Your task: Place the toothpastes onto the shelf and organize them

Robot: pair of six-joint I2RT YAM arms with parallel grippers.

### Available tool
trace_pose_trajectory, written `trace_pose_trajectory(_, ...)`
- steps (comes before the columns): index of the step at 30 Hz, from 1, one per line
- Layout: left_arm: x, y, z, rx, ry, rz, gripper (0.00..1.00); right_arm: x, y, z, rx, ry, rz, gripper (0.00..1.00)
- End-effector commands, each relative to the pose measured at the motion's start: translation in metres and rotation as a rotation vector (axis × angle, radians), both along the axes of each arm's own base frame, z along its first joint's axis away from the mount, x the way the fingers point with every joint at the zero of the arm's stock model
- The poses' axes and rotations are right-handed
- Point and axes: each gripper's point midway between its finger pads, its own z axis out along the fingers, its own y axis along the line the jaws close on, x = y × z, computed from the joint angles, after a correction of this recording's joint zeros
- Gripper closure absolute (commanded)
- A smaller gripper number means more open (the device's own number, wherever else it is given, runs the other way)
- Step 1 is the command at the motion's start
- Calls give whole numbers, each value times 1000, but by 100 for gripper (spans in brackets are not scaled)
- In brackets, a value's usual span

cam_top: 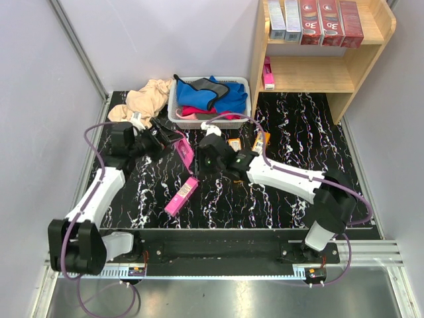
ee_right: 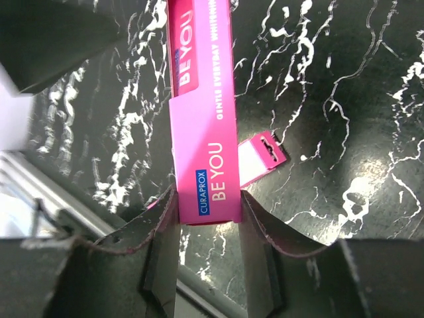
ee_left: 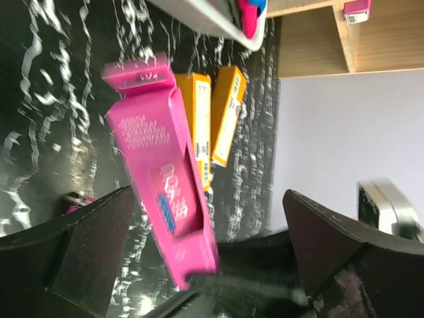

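Note:
The bare wood (cam_top: 281, 77) beside the shelf's pink box is outward of my right gripper, so this gripper should next carry the box outward and release it there.
My right gripper (cam_top: 199, 159) is shut on one end of a bright pink toothpaste box (cam_top: 185, 153) and holds it above the table; the right wrist view shows its fingers (ee_right: 162, 218) pressed on both sides of the box (ee_right: 202, 132). My left gripper (cam_top: 171, 135) is open, its fingers (ee_left: 73, 252) wide on either side of the same box (ee_left: 162, 172) and not touching it. A second pink box (cam_top: 181, 197) lies on the table. Two orange-yellow boxes (cam_top: 234, 142) (cam_top: 261, 142) lie nearby. The wooden shelf (cam_top: 371, 50) holds silver-grey (cam_top: 285, 20) and dark red boxes (cam_top: 329, 23) on top, and one pink box (cam_top: 267, 73) below.
A white basket (cam_top: 173, 114) with blue and pink cloths stands at the back centre. A beige cloth (cam_top: 147, 98) lies to its left. Grey walls close in both sides. The shelf's lower tier (cam_top: 311, 73) has bare wood right of the pink box.

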Motion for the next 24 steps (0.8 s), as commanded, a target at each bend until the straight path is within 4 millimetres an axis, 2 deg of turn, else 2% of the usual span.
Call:
trace_pose_trajectory(1,1,22,25,177,-113,48,1,20,-7,63,260,25,2,73)
trace_pose_trajectory(2,-1,24,23,190,-108,51,1,16,-12,63,297,64,16,73)
trace_pose_trajectory(3,-1,26,25,199,-114,57,1,29,-22,70,342,57,-3,73)
trace_pose_trajectory(4,-2,26,25,205,-118,55,1,34,-29,72,373,69,-8,73)
trace_pose_trajectory(5,-3,27,23,209,-111,56,1,28,-36,72,414,113,6,73)
trace_pose_trajectory(6,-3,26,21,207,-105,52,1,33,-41,79,460,105,7,73)
trace_pose_trajectory(7,-3,26,19,208,-100,51,1,51,-60,83,498,95,-36,73)
trace_pose_trajectory(8,-3,25,16,207,-91,49,1,43,-69,83,535,133,-25,73)
trace_pose_trajectory(9,-3,25,14,206,-86,45,1,49,-79,87,564,121,-37,73)
trace_pose_trajectory(10,-3,25,12,205,-82,43,1,61,-98,91,586,110,-78,73)
trace_pose_trajectory(11,-3,24,10,206,-79,43,1,56,-109,94,613,122,-70,73)
trace_pose_trajectory(13,-3,24,6,203,-71,37,1,58,-126,102,645,107,-79,73)
trace_pose_trajectory(14,-2,23,3,203,-64,37,1,59,-146,108,678,111,-100,72)
trace_pose_trajectory(16,-2,22,1,201,-60,31,1,60,-163,120,727,93,-96,72)
trace_pose_trajectory(17,-1,21,0,199,-57,27,1,58,-178,125,760,104,-105,72)
trace_pose_trajectory(19,-1,20,-3,199,-52,22,1,59,-196,137,806,80,-107,72)
trace_pose_trajectory(20,0,19,-5,199,-46,20,1,52,-202,140,839,106,-95,72)
trace_pose_trajectory(21,0,17,-6,198,-44,16,1,59,-222,144,856,73,-132,72)
trace_pose_trajectory(23,1,15,-7,197,-41,9,1,55,-237,147,874,74,-138,72)
trace_pose_trajectory(24,1,13,-7,198,-43,5,1,61,-255,148,879,53,-178,72)
